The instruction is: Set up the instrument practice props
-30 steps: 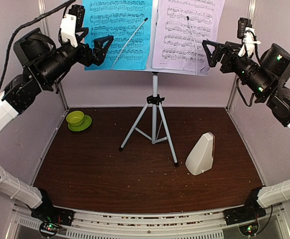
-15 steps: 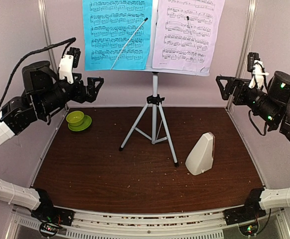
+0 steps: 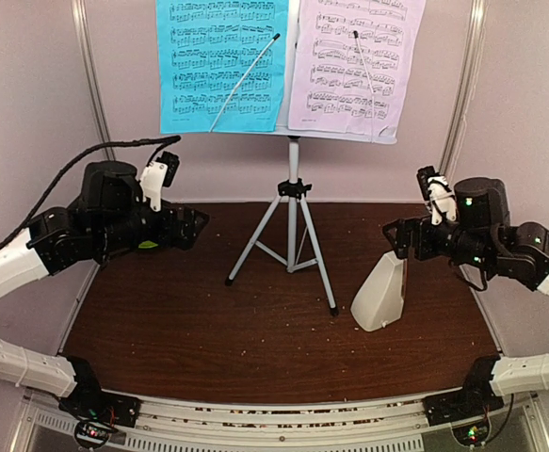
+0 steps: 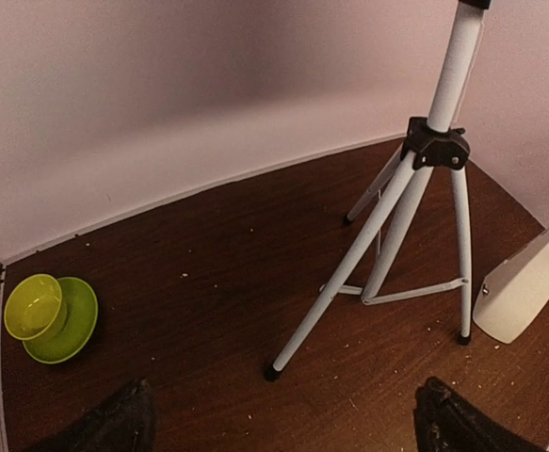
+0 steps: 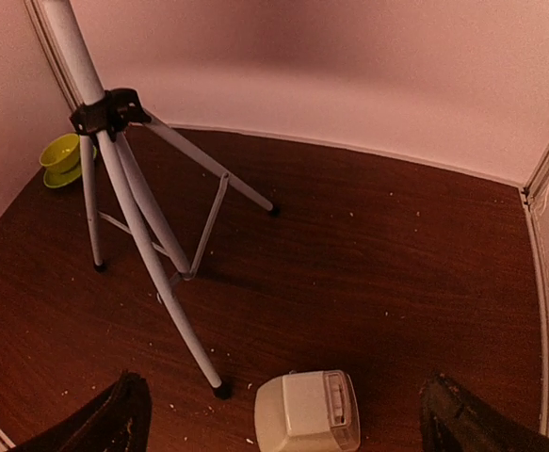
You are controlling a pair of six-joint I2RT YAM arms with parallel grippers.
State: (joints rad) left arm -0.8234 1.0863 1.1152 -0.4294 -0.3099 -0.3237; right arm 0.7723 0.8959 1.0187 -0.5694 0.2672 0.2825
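Note:
My right gripper needs to tilt more steeply toward the table and lower around the metronome's narrow top (image 3: pixel 394 259) (image 5: pixel 308 407), since it stands below the spread fingers.
The music stand's silver tripod (image 3: pixel 293 235) stands mid-table. Its desk holds a cyan page (image 3: pixel 222 66) and a lilac page (image 3: pixel 354 66), each under a thin wire arm. A cream pyramid metronome (image 3: pixel 380 292) stands at the right, front cover on. My left gripper (image 3: pixel 191 229) hangs open, low at the left and pointing towards the tripod (image 4: pixel 396 217), with nothing between its fingers (image 4: pixel 128 424). My right gripper (image 3: pixel 401 240) is open just above the metronome (image 5: pixel 307 412), which lies between its spread fingertips (image 5: pixel 123 414) in the right wrist view, apart from both.
A lime-green bowl on its saucer (image 4: pixel 48 315) sits at the back left corner, almost hidden behind my left arm in the top view. Pale walls and metal corner posts (image 3: pixel 462 104) enclose the brown table (image 3: pixel 255 339). Crumbs dot its surface.
Both arms have dropped from beside the sheet-music pages down towards the table. The left gripper now covers the bowl in the top view; the right hangs over the metronome. Both stayed open.

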